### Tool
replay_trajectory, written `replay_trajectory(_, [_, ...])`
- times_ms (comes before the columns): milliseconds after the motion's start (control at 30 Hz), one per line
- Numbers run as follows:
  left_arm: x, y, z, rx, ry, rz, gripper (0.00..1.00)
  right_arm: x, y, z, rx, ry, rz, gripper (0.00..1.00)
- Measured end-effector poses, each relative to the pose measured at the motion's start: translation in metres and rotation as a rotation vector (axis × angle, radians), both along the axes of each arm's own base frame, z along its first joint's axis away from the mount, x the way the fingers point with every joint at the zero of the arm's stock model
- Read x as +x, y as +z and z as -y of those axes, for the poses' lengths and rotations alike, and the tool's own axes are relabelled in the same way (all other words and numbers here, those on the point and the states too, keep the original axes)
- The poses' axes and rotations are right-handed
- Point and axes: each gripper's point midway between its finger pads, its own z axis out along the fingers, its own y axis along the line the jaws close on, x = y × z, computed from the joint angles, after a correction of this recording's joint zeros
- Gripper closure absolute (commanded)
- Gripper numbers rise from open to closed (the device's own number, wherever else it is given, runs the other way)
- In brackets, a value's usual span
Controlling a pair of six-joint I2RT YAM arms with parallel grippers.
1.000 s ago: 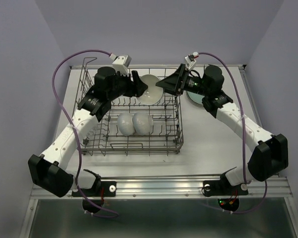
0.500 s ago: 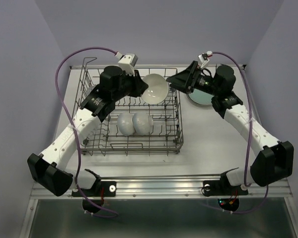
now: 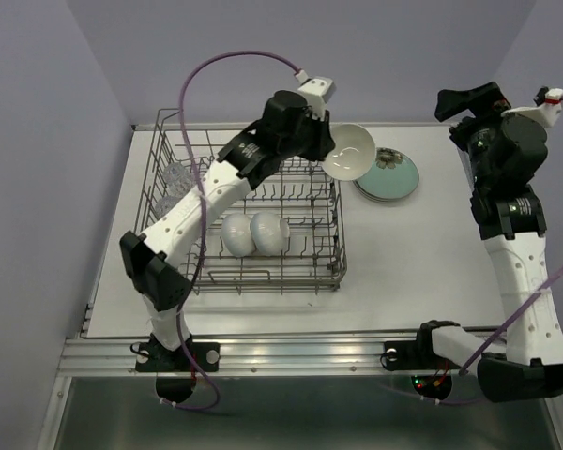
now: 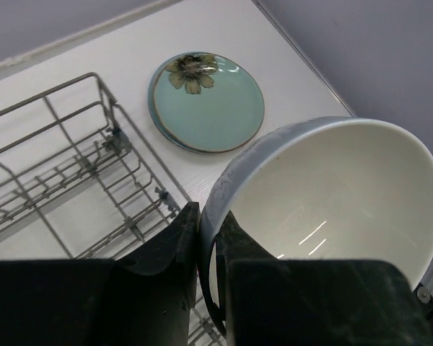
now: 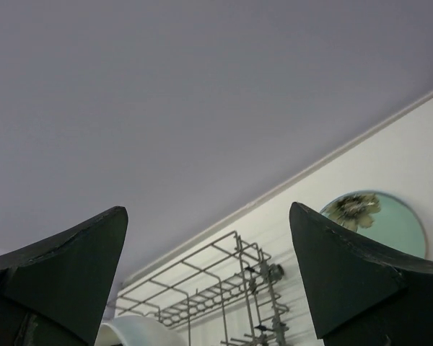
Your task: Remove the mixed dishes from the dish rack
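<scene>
I will move my left gripper back past the rack next, and then I will lower the bowl onto the empty table at the near side of the green plates.
My left gripper is shut on the rim of a white bowl, which hangs tilted just past the dish rack's far right corner, beside the stacked green plates. In the left wrist view the fingers pinch the bowl's wall, above a floral plate and the rack. Two more white bowls lie upside down in the rack. Clear glasses stand at its left side. My right gripper is raised at the far right, open and empty.
The rack fills the left and middle of the white table. The right wrist view shows the plate, the rack's corner and the held bowl's edge below the purple back wall. Purple walls close in on both sides.
My left arm has carried the bowl up and to the right, out past the rack's edge toward the plates. The right arm has pulled back up and to the right, jaws wider.
</scene>
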Motion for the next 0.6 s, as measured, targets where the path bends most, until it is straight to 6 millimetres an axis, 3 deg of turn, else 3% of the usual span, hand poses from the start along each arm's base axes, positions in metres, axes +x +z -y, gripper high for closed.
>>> replay_trajectory(167, [-0.007,-0.032,0.085,0.092,-0.144,-0.022,1.0,-0.041,0.037,0.031,-0.044,-0.156,0.08,0.0])
replay_trajectory(300, [-0.017,-0.076,0.135,0.146,-0.233,-0.054,1.0,-0.054,0.048,0.036,-0.053,-0.177,0.109,0.0])
replay_trajectory(400, [-0.027,-0.116,0.146,0.216,-0.273,-0.102,1.0,-0.055,0.046,0.034,-0.058,-0.168,0.101,0.0])
replay_trajectory(600, [-0.035,-0.153,0.157,0.307,-0.31,-0.098,1.0,-0.037,0.017,0.026,-0.072,-0.123,0.026,0.0])
